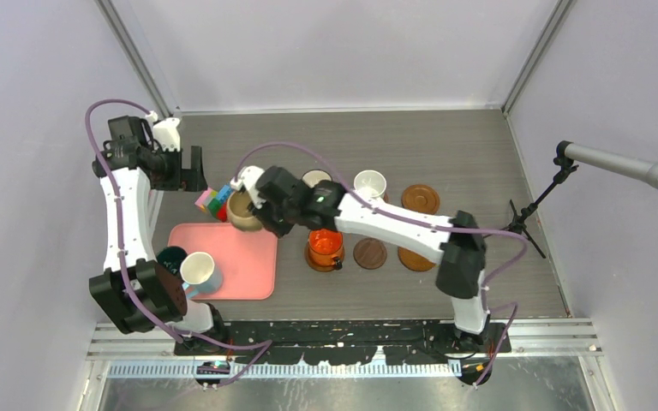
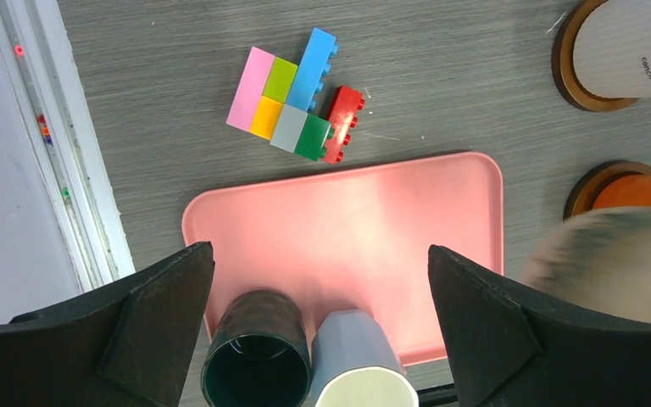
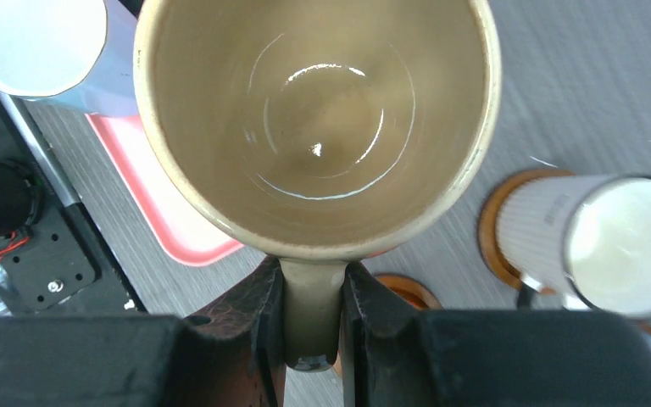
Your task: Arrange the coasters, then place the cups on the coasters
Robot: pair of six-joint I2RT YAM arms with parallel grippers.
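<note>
The empty darker coaster is below the right gripper, to its right in the top view, so the robot will carry the tan cup (image 1: 241, 210) across with that gripper, lower it and let it go.
My right gripper (image 3: 312, 315) is shut on the handle of the tan cup (image 3: 318, 119), which hangs above the far right corner of the pink tray (image 1: 227, 265), as the overhead view of the tan cup (image 1: 241, 210) also shows. An orange cup (image 1: 325, 244) and a white cup (image 1: 370, 184) each stand on a coaster. A second white cup (image 1: 315, 178) is partly hidden behind the arm. An empty orange-brown coaster (image 1: 420, 199) and a darker one (image 1: 370, 253) lie to the right. A dark green cup (image 2: 256, 360) and a light blue cup (image 2: 360, 365) stand on the tray below my open left gripper (image 2: 320, 284).
Colourful toy blocks (image 2: 297, 93) lie on the table just beyond the tray's far edge. A microphone stand (image 1: 535, 205) rises at the right side. Another coaster (image 1: 413, 259) is partly covered by my right arm. Walls close the table on three sides.
</note>
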